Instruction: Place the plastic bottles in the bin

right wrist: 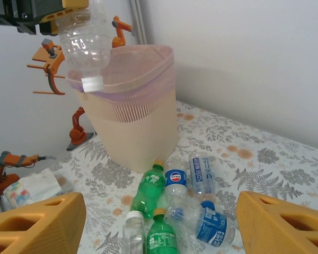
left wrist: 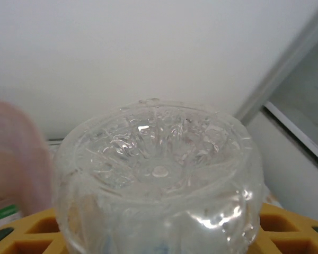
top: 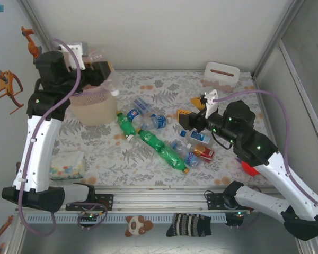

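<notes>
The left gripper will next move toward the orange robot arms on the wall, then go down into the bin and let go of the bottle, because the pink-lined opening (top: pixel 89 90) is lower than the gripper and still off to its side.
My left gripper (top: pixel 97 72) (left wrist: pixel 159 233) is shut on a clear plastic bottle (left wrist: pixel 159 169) (top: pixel 107 84) (right wrist: pixel 80 37). The bottle hangs cap down over the rim of the beige bin (top: pixel 93 108) (right wrist: pixel 132 127), which has a pink liner. Its ribbed bottom faces the left wrist camera. My right gripper (top: pixel 191 108) (right wrist: pixel 159 227) stands open above the table, nothing between its fingers. Below and ahead of it lie several bottles: a green one (right wrist: pixel 148 190) (top: pixel 126 124), a second green one (right wrist: pixel 161 235), a Pepsi-labelled clear one (right wrist: pixel 176 180) and a blue-labelled one (right wrist: pixel 209 222) (top: pixel 158 121).
A white box with a slot (top: pixel 221 75) stands at the back right. A red carton (top: pixel 204 153) lies among the bottles under the right arm. A tissue pack (top: pixel 66 164) sits front left. Orange robot arms are pictured on the left wall.
</notes>
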Controlling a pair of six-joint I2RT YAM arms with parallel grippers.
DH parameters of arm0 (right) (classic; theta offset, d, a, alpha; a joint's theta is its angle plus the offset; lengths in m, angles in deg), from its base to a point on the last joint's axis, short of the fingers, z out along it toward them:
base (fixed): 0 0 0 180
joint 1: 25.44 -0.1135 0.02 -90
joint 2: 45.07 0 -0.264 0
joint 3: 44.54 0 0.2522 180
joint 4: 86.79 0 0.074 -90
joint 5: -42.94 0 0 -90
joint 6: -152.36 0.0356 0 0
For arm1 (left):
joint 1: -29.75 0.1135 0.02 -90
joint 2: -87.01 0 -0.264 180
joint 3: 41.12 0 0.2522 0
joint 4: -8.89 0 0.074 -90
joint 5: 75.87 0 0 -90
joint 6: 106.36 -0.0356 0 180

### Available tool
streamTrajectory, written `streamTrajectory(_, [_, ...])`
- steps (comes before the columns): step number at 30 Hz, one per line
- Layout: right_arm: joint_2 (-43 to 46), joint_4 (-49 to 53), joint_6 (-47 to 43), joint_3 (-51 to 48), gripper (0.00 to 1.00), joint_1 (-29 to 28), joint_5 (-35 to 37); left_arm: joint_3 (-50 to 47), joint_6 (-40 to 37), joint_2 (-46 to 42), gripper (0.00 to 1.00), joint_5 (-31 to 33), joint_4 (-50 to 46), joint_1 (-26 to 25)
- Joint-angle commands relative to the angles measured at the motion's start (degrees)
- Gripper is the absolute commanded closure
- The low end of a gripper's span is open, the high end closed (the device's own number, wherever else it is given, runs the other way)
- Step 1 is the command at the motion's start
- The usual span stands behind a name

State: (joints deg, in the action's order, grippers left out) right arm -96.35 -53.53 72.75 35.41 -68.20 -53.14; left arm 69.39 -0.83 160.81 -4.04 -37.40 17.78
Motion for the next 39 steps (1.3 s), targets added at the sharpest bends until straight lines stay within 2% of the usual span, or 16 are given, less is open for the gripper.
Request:
streamTrajectory(1, [-0.50, 0.05, -1.19, 2.01, 0.27, 0.31, 1.37, 3.48, 0.23, 2.87, 0.52, 1.56, -5.45, 5.04])
streamTrajectory(5, [-0.82, -0.23, -1.10, 2.32, 0.27, 0.32, 1.07, 5.23, 8.10, 6.44, 0.52, 0.78, -3.67, 11.11])
streamTrajectory(7, [-0.83, -0.41, -1.02, 2.20, 0.27, 0.32, 1.06, 4.05, 12.92, 7.42, 0.52, 0.47, 0.15, 12.73])
streamTrajectory(8, [-0.69, -0.46, -0.96, 2.15, 0.27, 0.32, 1.12, 2.85, 16.59, 7.65, 0.55, 0.87, 2.56, 13.58])
streamTrajectory(12, [-0.42, -0.46, -0.73, 1.92, 0.27, 0.31, 1.14, -1.20, 30.13, 9.35, 0.58, 6.59, 9.93, 15.05])
streamTrajectory(16, [0.04, -0.09, -0.86, 1.81, 0.27, 0.36, 1.56, -1.11, 41.32, 12.75, 0.59, 11.49, 11.65, 14.99])
streamTrajectory(26, [0.99, 0.10, -1.68, 0.89, 0.27, 0.36, 2.78, 10.57, 62.00, 26.03, 0.62, 18.27, -3.25, 13.42])
streamTrajectory(33, [1.66, 0.78, -2.64, 0.53, 0.27, 0.39, 3.78, 18.19, 69.84, 34.35, 0.62, 21.89, -14.26, 12.63])
streamTrajectory(39, [2.37, 1.64, -3.07, 0.26, 0.27, 0.40, 4.72, 18.28, 72.77, 37.96, 0.59, 22.90, -15.02, 13.52])
